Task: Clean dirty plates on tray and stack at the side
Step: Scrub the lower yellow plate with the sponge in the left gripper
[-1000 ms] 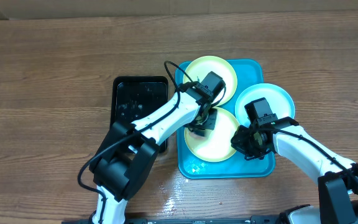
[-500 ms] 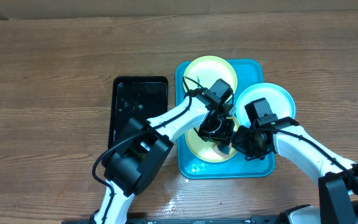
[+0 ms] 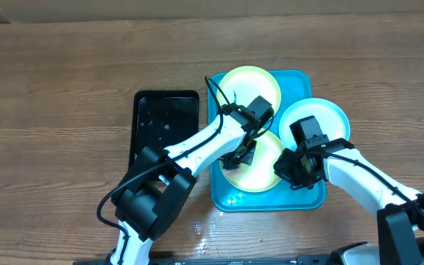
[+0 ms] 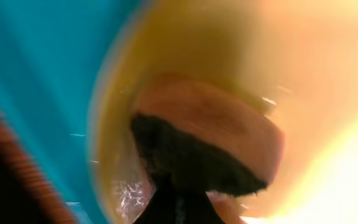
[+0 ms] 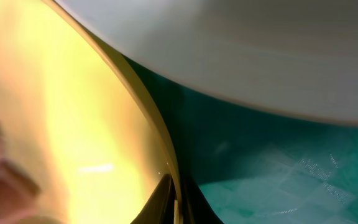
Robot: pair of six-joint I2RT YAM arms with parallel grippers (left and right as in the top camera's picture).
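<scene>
Next, my left gripper lifts off the plate, crosses to the open black tray (image 3: pixel 160 131) on its left in the overhead view, lowers and releases the sponge.
The turquoise tray (image 3: pixel 300 200) holds three plates: a yellow-green one at the back (image 3: pixel 249 82), a yellow-green one at the front (image 3: pixel 262 175) and a pale-blue one at the right (image 3: pixel 324 110). My left gripper (image 3: pixel 241 152) is shut on an orange sponge with a dark scrub side (image 4: pixel 216 124) and presses it on the front plate (image 4: pixel 328 81). My right gripper (image 3: pixel 289 169) is shut on that plate's right rim (image 5: pixel 166 155), with the fingers pinching the edge (image 5: pixel 176 202). The pale-blue plate (image 5: pixel 241 43) overhangs above it.
A smaller black rectangular tray (image 3: pixel 164 121) lies on the wooden table just left of the turquoise tray. The table surface in front of the tray looks wet (image 3: pixel 212 221). Both arms cross over the tray's front half.
My left gripper swept the sponge to the right across the front plate and has come back towards its left side. My right gripper has stayed on the rim.
</scene>
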